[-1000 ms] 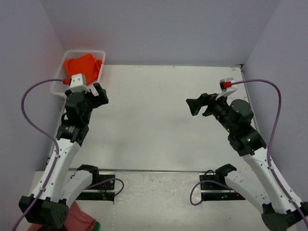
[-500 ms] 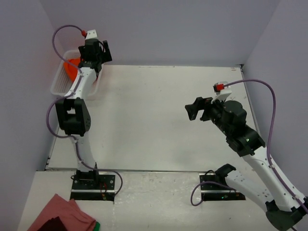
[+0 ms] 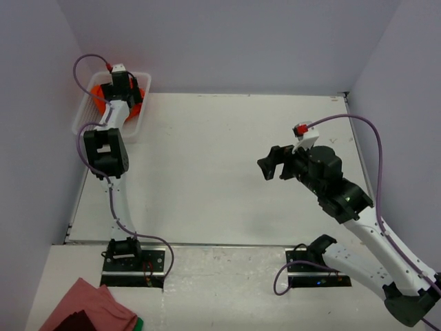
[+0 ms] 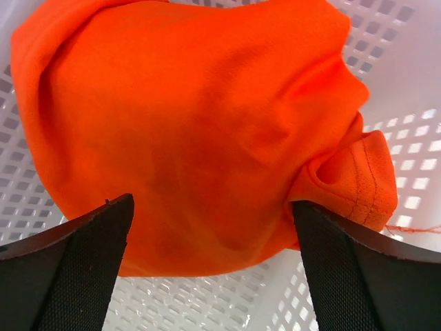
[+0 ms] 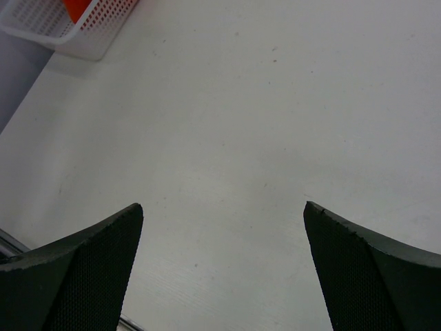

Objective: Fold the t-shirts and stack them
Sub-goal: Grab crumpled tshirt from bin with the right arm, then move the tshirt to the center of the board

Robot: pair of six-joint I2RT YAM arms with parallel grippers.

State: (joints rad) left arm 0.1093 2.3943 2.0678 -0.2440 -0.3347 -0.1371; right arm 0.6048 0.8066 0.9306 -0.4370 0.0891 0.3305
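My left gripper moves down into the basket point(image 3: 83, 123) next and closes on the smooth t-shirt fabric between its fingers, since they already stand open astride it.
A crumpled bright orange t-shirt point(image 4: 193, 117) lies bunched in a white mesh basket point(image 4: 386, 76) at the table's far left corner. From above, the t-shirt point(image 3: 140, 98) shows only at the sides of my left arm. My left gripper point(image 4: 212, 201) hangs open just over the heap, its fingers standing wide on either side of the fabric, not closed on it. In the top view the left gripper point(image 3: 120, 93) sits over the basket point(image 3: 83, 123). My right gripper point(image 3: 270, 163) hovers open above bare table at mid right, and nothing lies between the right gripper's point(image 5: 222, 205) fingers.
A pink cloth point(image 3: 86, 309) lies off the table at the near left, beside the left arm's base. Grey walls close the table at the back and sides. The basket point(image 5: 76, 38) shows at the far left of the right wrist view.
My left arm has stretched out from near the basket's front to over it, and its gripper has come down onto the orange heap. The right gripper has drifted slightly left and nearer.
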